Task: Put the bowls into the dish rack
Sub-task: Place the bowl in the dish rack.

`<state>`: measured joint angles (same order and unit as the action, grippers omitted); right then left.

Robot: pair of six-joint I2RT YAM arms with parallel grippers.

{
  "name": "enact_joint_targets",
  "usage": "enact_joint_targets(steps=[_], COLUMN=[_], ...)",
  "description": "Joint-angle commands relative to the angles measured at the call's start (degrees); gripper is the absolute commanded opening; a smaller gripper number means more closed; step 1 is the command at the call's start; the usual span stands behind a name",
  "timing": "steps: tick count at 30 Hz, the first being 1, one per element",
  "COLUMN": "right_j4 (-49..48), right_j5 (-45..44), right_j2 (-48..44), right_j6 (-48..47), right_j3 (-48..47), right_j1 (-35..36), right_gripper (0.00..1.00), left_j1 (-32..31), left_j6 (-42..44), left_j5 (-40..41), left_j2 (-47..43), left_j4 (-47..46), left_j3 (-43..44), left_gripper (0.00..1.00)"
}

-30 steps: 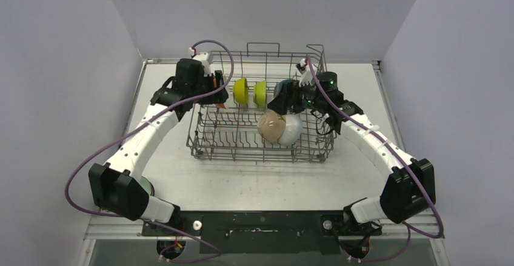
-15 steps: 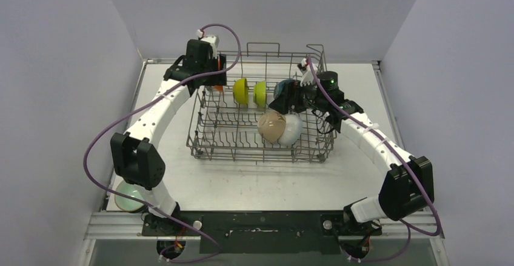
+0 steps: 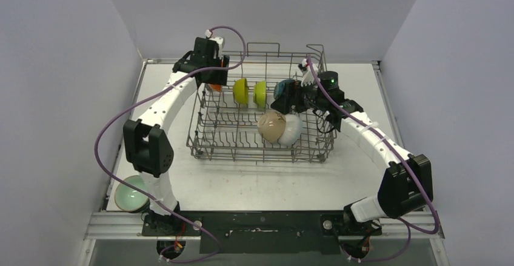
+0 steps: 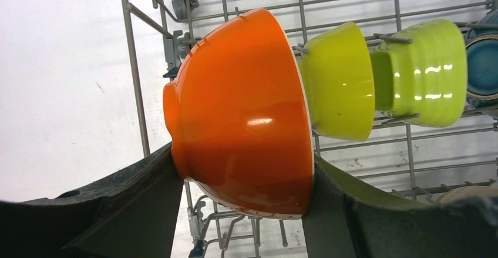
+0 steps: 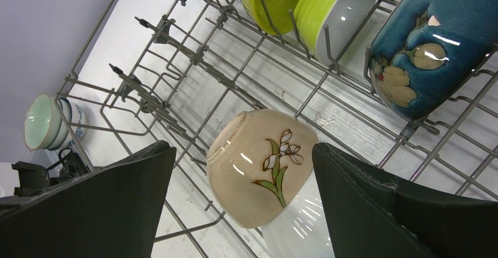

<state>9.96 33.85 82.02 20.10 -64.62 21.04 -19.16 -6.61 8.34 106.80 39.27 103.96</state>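
Note:
My left gripper moves slightly toward the yellow bowl next and brings the orange bowl at the back row's end (image 3: 220,87) (image 4: 256,96) down, since that place stands empty.
The grey wire dish rack (image 3: 254,154) stands mid-table. In its back row stand a yellow bowl (image 3: 240,91), a lime bowl (image 3: 260,93) and a dark blue bowl (image 3: 282,88). A beige flowered bowl (image 3: 271,126) leans on a white bowl (image 3: 294,130) nearer the front. My left gripper (image 3: 212,84) is shut on an orange bowl (image 4: 241,111), held on edge over the rack's far left corner, just left of the yellow bowl (image 4: 337,81). My right gripper (image 5: 241,149) is open and empty above the beige bowl (image 5: 258,170), next to the dark blue bowl (image 5: 428,58).
A pale green bowl (image 3: 129,194) sits on the table at the front left by the left arm's base. In the right wrist view it (image 5: 40,121) is stacked with a blue-patterned bowl (image 5: 75,123). Walls close in the left, right and back.
My left arm has swung down and towards the back, carrying the orange bowl to the rack's far left corner. This uncovered the pale green bowl. The right gripper has barely moved.

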Motion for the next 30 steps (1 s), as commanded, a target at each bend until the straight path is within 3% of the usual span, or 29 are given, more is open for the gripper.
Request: enact_joint_targets(steps=[1,19,30], right_j4=[-1.61,-0.92,-0.43], right_j5=[0.37,0.37,-0.29], right_j2=[-0.1,-0.26,-1.69], right_j6=[-0.94,-1.2,-1.2], right_j3=[-2.2,-1.9,-1.06], right_j1=[-0.46,-0.69,-0.82], right_gripper=[0.9,0.9,0.9], left_j1=[0.44,0.4,0.35], left_j6=[2.03,1.11,0.5], left_j5=[0.26,0.27,0.98], left_j2=[1.7,7.31,5.49], left_j4=[-0.65,-0.16,0.82], left_j3=[2.39,2.15,3.14], left_gripper=[0.0,0.02,0.69])
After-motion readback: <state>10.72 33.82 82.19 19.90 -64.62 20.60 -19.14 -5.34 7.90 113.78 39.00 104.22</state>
